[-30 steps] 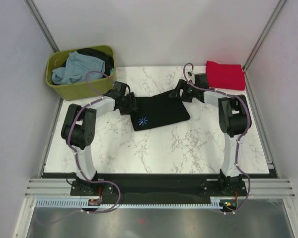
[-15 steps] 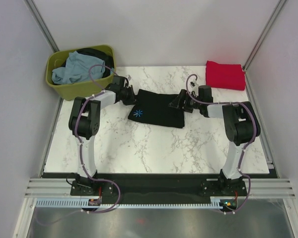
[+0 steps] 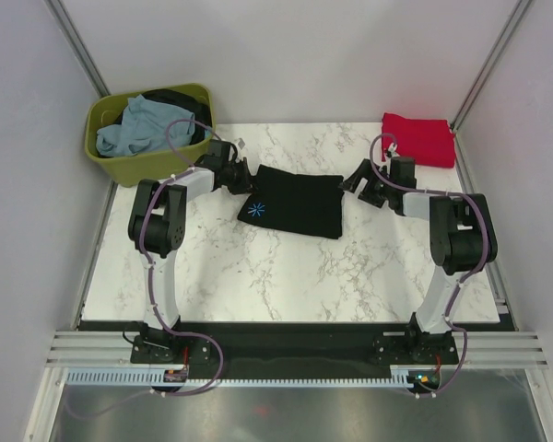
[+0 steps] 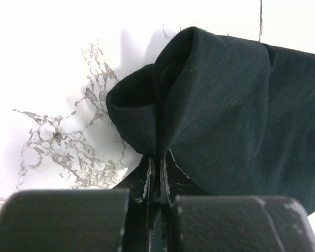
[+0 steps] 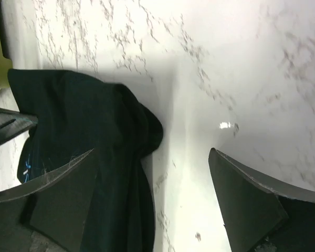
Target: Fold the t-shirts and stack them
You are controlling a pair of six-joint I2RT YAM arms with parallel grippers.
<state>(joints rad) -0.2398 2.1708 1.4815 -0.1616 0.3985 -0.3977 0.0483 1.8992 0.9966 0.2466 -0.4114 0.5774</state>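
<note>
The open fingers of my right gripper are on both sides of the black shirt's end (image 3: 341, 191) (image 5: 135, 160) opposite the starburst. I will ease my right gripper to the left in the top view next and close on that end.
A black t-shirt (image 3: 300, 204) lies folded mid-table, its blue starburst print (image 3: 254, 209) facing up near the left end. My left gripper (image 3: 246, 177) is shut on that shirt's left edge; in the left wrist view the cloth (image 4: 226, 115) bunches up from the closed fingertips (image 4: 157, 164). My right gripper (image 3: 358, 184) stands open at the shirt's right edge. In the right wrist view one finger (image 5: 58, 205) hangs over the black cloth (image 5: 84, 115) and the other finger (image 5: 252, 202) over bare marble, gripping nothing. A red t-shirt (image 3: 417, 140) lies folded at the back right.
An olive-green tub (image 3: 157, 164) stands at the back left corner, holding a pale blue-grey shirt (image 3: 140, 126) and a dark one (image 3: 180, 99). Grey walls close in the marble table (image 3: 286, 276) on three sides.
The left gripper has shut on the black shirt's left edge. The shirt has turned, its left end shifting back and its right end coming forward. The right gripper has opened wider and drawn back to the right, off the cloth.
</note>
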